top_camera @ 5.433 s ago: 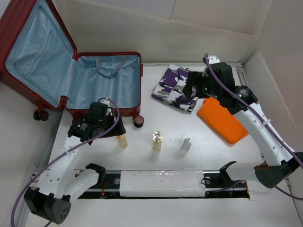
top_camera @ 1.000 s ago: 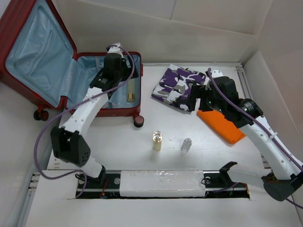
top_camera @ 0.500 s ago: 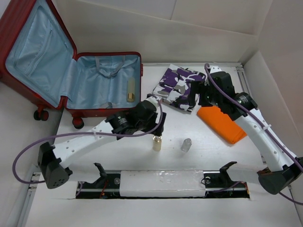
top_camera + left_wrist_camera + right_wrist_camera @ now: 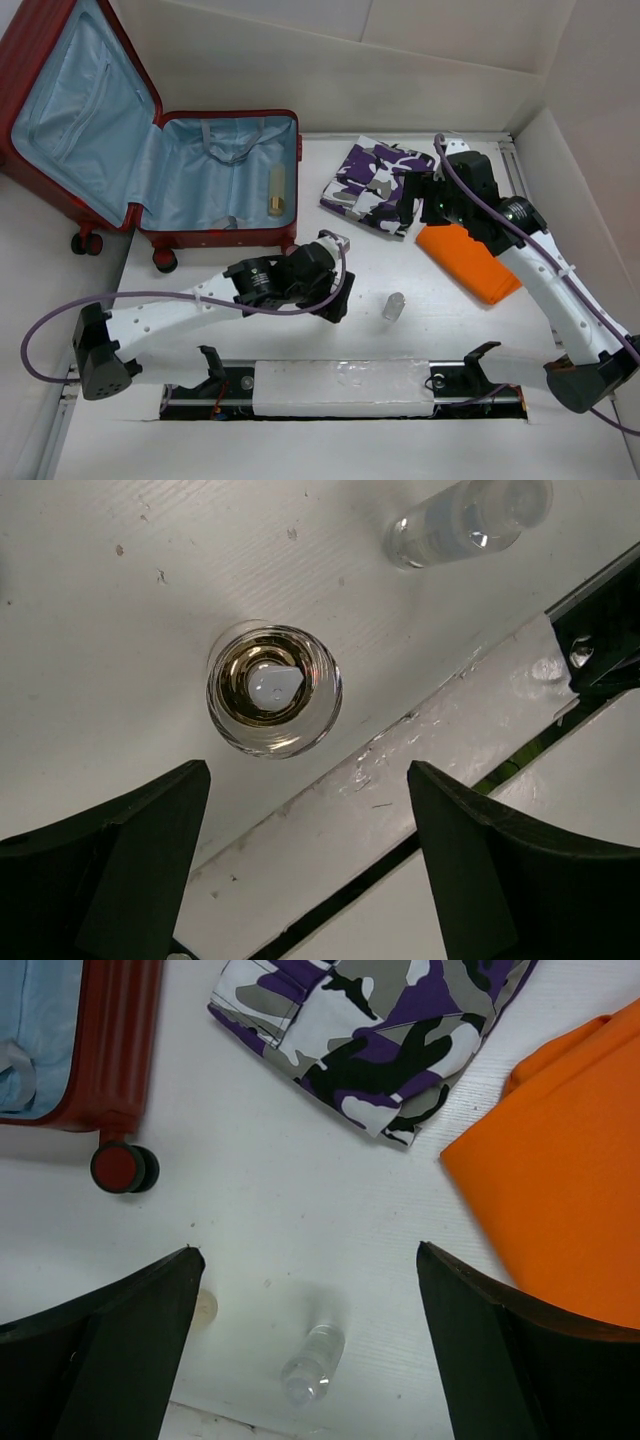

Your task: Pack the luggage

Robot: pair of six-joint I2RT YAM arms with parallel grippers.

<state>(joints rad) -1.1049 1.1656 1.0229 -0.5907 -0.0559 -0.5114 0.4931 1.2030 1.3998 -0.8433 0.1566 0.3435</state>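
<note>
My left gripper is open, and the gold-capped glass bottle stands just outward of its fingers. It should next move outward until the bottle's top (image 4: 275,690) is between them, and close.
The dark red luggage (image 4: 285,236) lies open at the back left, its light blue lining showing, with a small yellow bottle (image 4: 275,190) lying inside it. My left gripper (image 4: 335,297) is open and empty, hovering over an upright gold-capped glass bottle (image 4: 274,688), which stands just beyond the fingertips in the left wrist view and is hidden in the top view. A clear bottle (image 4: 394,306) stands to its right. My right gripper (image 4: 415,200) is open and empty, high above the table between a purple camouflage cloth (image 4: 372,185) and a folded orange cloth (image 4: 470,255).
A luggage wheel (image 4: 124,1168) and corner show in the right wrist view, along with the clear bottle (image 4: 313,1362). The white taped rail (image 4: 345,385) runs along the table's near edge. Walls close in the back and the right side.
My left gripper left the luggage, where the yellow bottle now lies, and swung forward and right over the gold-capped bottle. The right arm has barely moved.
</note>
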